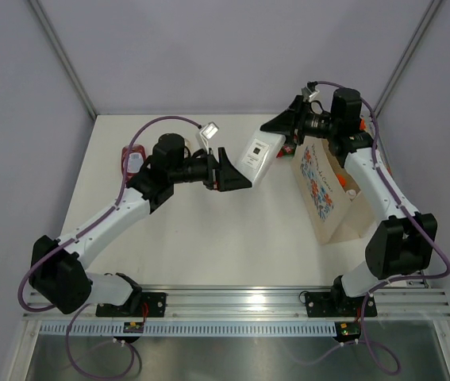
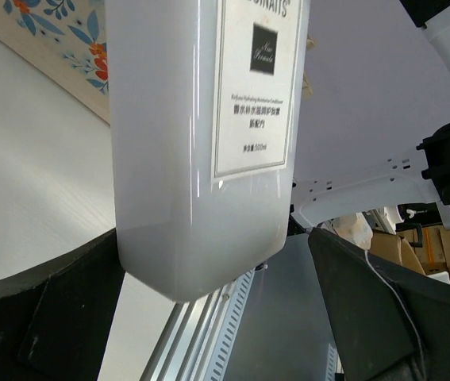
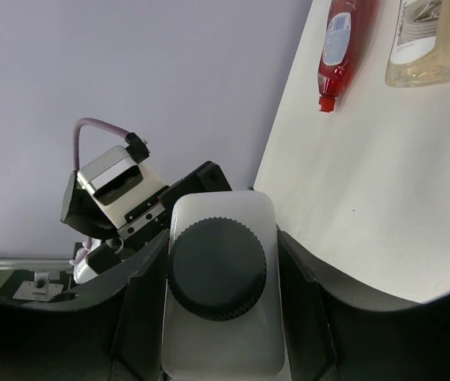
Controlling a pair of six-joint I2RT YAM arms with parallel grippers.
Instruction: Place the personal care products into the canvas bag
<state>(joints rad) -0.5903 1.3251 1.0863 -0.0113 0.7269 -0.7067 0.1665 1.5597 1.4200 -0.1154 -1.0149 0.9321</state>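
I need to swing my right gripper to the right in the top view next, lower it over the bag's opening (image 1: 347, 182) and let go, because the bottle is hanging beside the bag.
A white rectangular bottle (image 1: 258, 159) with a black cap hangs in the air between my two grippers, left of the canvas bag (image 1: 328, 194). My right gripper (image 1: 284, 127) is shut on its cap end; in the right wrist view both fingers press the bottle's sides (image 3: 221, 333) around the gripper (image 3: 221, 262). My left gripper (image 1: 236, 171) is open, its jaws standing either side of the bottle's base (image 2: 201, 159) with a gap on the right side (image 2: 213, 238). A red bottle (image 3: 340, 44) and a pale-yellow bottle (image 3: 427, 40) lie on the table. The bag's floral side (image 2: 58, 32) shows behind.
The red bottle (image 1: 133, 161) lies at the left, partly hidden behind my left arm. The bag stands upright at the right with its mouth up, beside my right arm. An aluminium rail (image 1: 232, 298) runs along the near edge. Grey walls close the back and sides.
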